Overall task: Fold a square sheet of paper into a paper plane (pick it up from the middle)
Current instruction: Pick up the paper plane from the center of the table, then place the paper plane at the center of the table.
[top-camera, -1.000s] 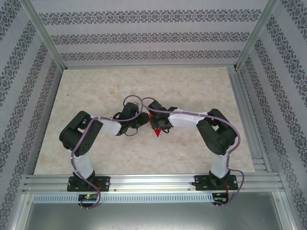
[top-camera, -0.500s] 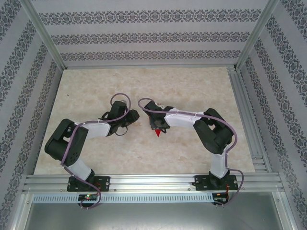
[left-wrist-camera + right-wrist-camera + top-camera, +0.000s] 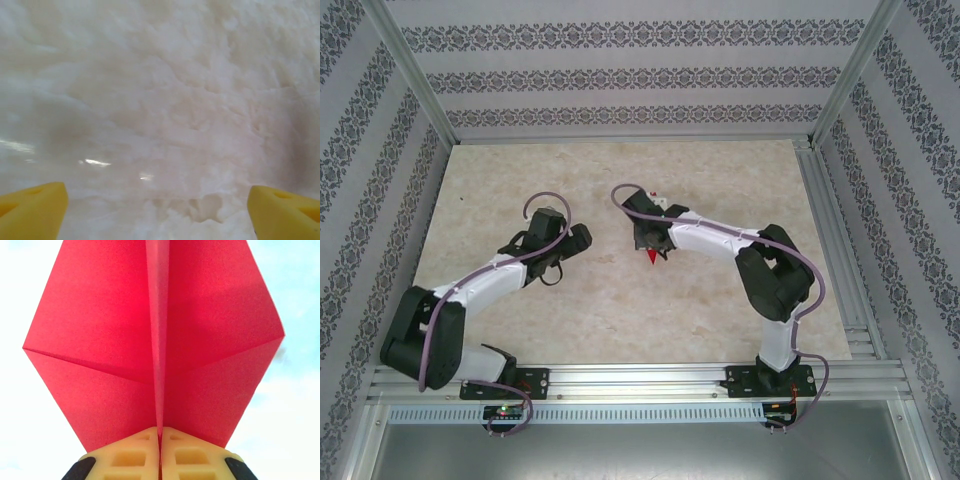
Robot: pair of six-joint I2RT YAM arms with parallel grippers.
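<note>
The plane's wings already stand spread, so my right gripper will carry it outward and down onto the open marble toward the far wall point(image 3: 658, 178) and release its centre fold.
The red sheet of paper is folded into a pointed paper plane point(image 3: 100, 345) with two wings spreading from a centre ridge. My right gripper point(image 3: 160, 432) is shut on that ridge, its yellow fingers pressed together with the fold between them. From above, only the plane's red tip point(image 3: 652, 258) pokes out below the right gripper point(image 3: 650, 240), near the middle of the table. My left gripper point(image 3: 572, 243) stands apart to the left of it. In the left wrist view it point(image 3: 157, 215) is open wide over bare marble, holding nothing.
The marble tabletop point(image 3: 620, 170) is ringed by an aluminium frame and patterned walls. The left arm's elbow point(image 3: 420, 340) hangs low at the near left edge. The right arm's elbow point(image 3: 775, 280) sits right of centre.
The left gripper opened, let go of the paper and drew back to the left, its elbow dropping toward the near edge. The right gripper closed on the ridge and carried the plane slightly farther away.
</note>
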